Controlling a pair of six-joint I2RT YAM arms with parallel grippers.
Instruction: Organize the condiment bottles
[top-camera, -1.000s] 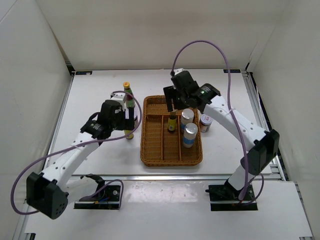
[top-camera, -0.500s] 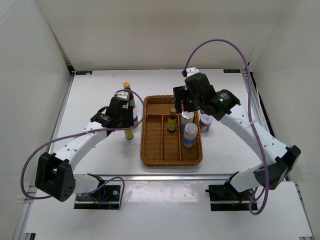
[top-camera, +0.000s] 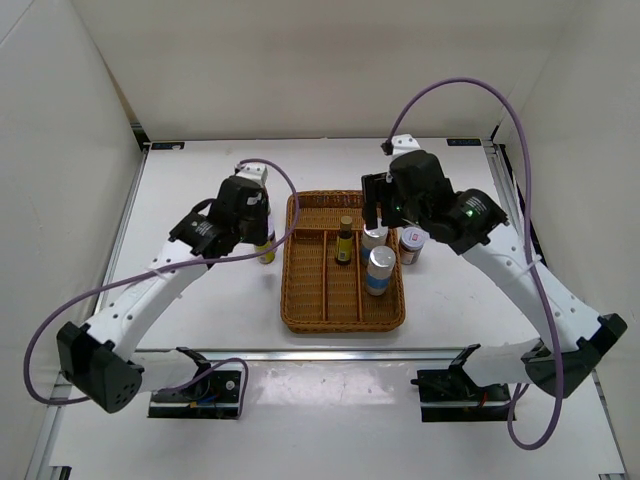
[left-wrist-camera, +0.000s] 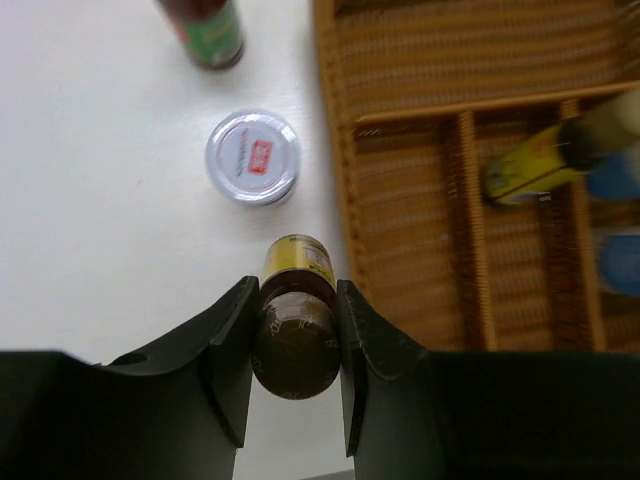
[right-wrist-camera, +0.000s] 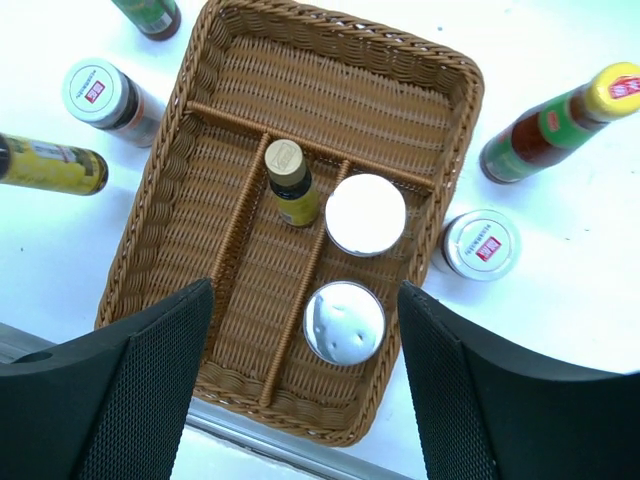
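Observation:
I should next move my left gripper to the right in the top view and then down, over the free near part of the tray's middle lane, because a matching bottle is in that lane.
My left gripper (left-wrist-camera: 297, 298) is shut on the dark cap of a yellow-labelled mini bottle (left-wrist-camera: 297, 262), just left of the wicker tray (left-wrist-camera: 335, 150). From above, that left gripper (top-camera: 258, 225) covers most of the bottle (top-camera: 266, 252). A pale-lidded jar (left-wrist-camera: 253, 157) and a tall sauce bottle (left-wrist-camera: 205, 30) stand beyond it. My right gripper (right-wrist-camera: 305, 290) hangs open above the tray (right-wrist-camera: 330, 25). The tray holds a second yellow mini bottle (right-wrist-camera: 291, 185) and two silver-lidded cylinders (right-wrist-camera: 365, 215) (right-wrist-camera: 344, 322). Right of the tray stand another jar (right-wrist-camera: 482, 243) and a yellow-capped tall bottle (right-wrist-camera: 560, 120).
The tray (top-camera: 340, 325) has one wide back compartment and three narrow front lanes; the left lane has nothing in it. White walls enclose the table on three sides. A metal rail (top-camera: 330, 355) runs along its near edge.
My left gripper has moved back toward the tray and shut on the yellow mini bottle. My right gripper has risen and shifted right, away from the mini bottle in the tray.

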